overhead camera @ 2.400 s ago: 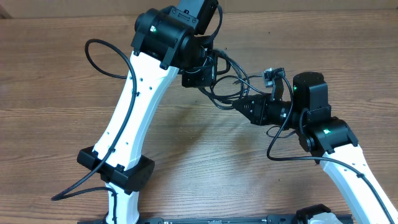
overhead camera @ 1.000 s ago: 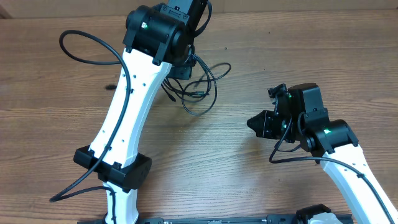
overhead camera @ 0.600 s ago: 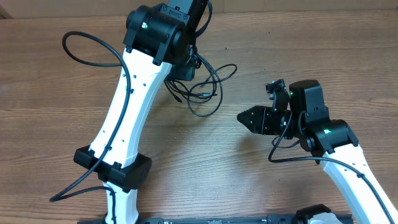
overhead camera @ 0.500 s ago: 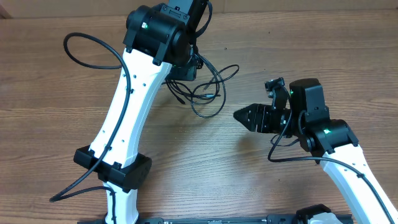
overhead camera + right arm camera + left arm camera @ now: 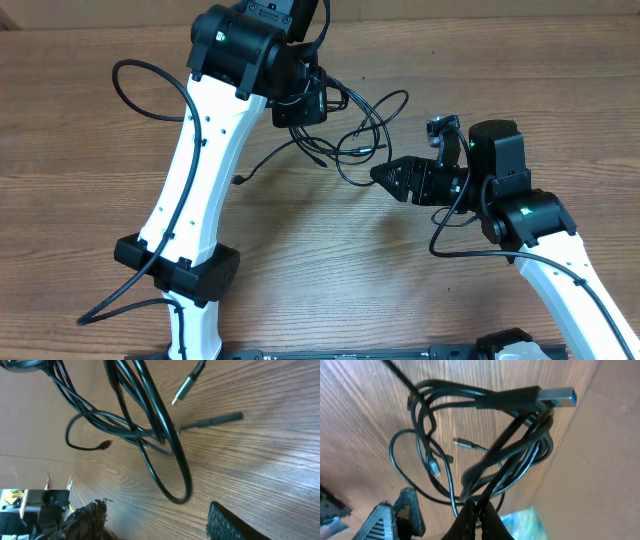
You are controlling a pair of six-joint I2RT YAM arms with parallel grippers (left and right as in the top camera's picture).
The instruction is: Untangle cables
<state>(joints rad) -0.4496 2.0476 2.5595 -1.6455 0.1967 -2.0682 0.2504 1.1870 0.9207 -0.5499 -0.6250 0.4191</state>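
Observation:
I should move my left gripper a little to the left in the overhead view and let go of the bundle (image 5: 520, 452) of cables, because my right gripper faces the lowest loop of the bundle.
The cables (image 5: 352, 128) are a tangle of thin black cords hanging from my left gripper (image 5: 312, 106), which is shut on them at the far middle of the table. In the left wrist view the bundle (image 5: 520, 452) rises from the closed fingertips (image 5: 470, 510), with a blue-tipped silver USB plug (image 5: 561, 396) at the top. One cord end (image 5: 241, 180) trails down to the wood on the left. My right gripper (image 5: 380, 174) is open and points left at the tangle's lowest loop (image 5: 175, 487), which hangs just ahead of and between its two fingers (image 5: 89, 516).
The left arm's white link (image 5: 195, 180) crosses the left half of the table, with its own thick wire looping out (image 5: 135, 80). A cardboard wall (image 5: 605, 460) stands behind the table's far edge. The right arm's elbow (image 5: 525, 215) sits at the right.
The left gripper has carried the tangle to the right, spreading it. The right gripper has opened and moved left, right up to the tangle's lower loop.

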